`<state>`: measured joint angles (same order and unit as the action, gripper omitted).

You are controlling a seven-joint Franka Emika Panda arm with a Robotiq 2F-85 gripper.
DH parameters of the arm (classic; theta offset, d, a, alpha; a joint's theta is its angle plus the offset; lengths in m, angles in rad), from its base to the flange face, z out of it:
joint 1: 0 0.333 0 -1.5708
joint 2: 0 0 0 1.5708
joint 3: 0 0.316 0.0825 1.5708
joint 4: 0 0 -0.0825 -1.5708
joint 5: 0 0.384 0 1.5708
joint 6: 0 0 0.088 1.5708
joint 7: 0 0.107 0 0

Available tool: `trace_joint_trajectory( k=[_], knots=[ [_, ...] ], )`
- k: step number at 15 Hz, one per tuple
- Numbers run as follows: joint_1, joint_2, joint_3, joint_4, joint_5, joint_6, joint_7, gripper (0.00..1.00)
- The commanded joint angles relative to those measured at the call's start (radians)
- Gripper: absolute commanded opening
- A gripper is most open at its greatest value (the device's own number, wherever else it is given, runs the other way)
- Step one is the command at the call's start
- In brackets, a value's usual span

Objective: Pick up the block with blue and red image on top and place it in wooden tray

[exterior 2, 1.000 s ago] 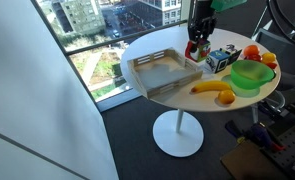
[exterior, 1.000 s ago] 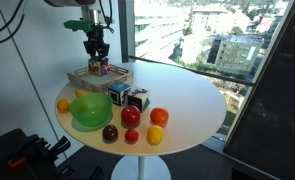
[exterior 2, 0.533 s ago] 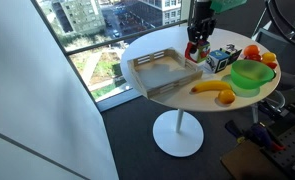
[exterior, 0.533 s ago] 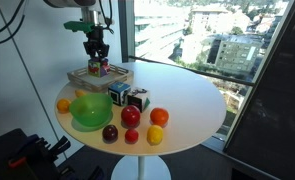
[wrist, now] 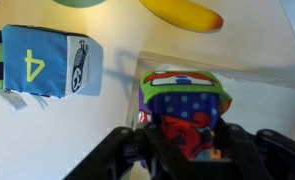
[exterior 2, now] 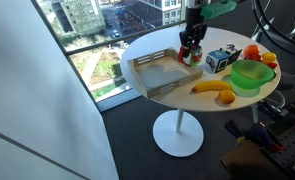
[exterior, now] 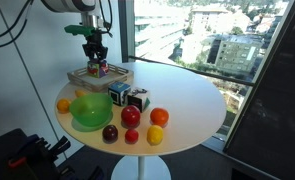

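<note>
My gripper shifts away from the cubes next, then lowers, to get the block (exterior: 97,69) onto the bottom of the tray beside it.
The block (wrist: 187,105) has a red-and-blue picture, a green top edge and purple sides. It sits between my fingers in the wrist view. My gripper (exterior: 96,60) is shut on the block (exterior: 97,69) and holds it low over the end of the wooden tray (exterior: 79,77) nearest the cubes. Both exterior views show this, with the gripper (exterior 2: 191,48) above the block (exterior 2: 190,57) at the tray (exterior 2: 157,72). The tray's pale floor (wrist: 267,70) lies under and beside the block. I cannot tell whether the block touches the tray.
Two black-and-white cubes (exterior: 127,97) stand beside the tray; one shows a blue face with a 4 (wrist: 47,62). A green bowl (exterior: 90,110), a banana (exterior 2: 214,90) and several toy fruits (exterior: 147,125) sit on the round white table (exterior: 187,95). A window is close behind.
My gripper has shifted a little toward the tray's inside with the block in it. Everything else on the table stays put.
</note>
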<state>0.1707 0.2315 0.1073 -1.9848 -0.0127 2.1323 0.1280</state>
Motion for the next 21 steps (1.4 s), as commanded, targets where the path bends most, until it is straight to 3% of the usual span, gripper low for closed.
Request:
trace_joint_trajectory(
  k=[1,12,13,14,18,21],
  knots=[
    [0.01,0.056,0.004,0.066,-0.022,0.007,0.026,0.22],
    [0.038,0.162,-0.002,0.094,-0.014,0.083,0.08,0.22],
    [0.041,0.168,-0.003,0.095,-0.016,0.083,0.083,0.62],
    [0.043,0.172,-0.003,0.096,-0.014,0.083,0.082,0.73],
    [0.045,0.176,-0.005,0.096,-0.014,0.078,0.081,1.0],
    [0.043,0.167,-0.003,0.092,-0.008,0.077,0.076,1.0]
  ],
)
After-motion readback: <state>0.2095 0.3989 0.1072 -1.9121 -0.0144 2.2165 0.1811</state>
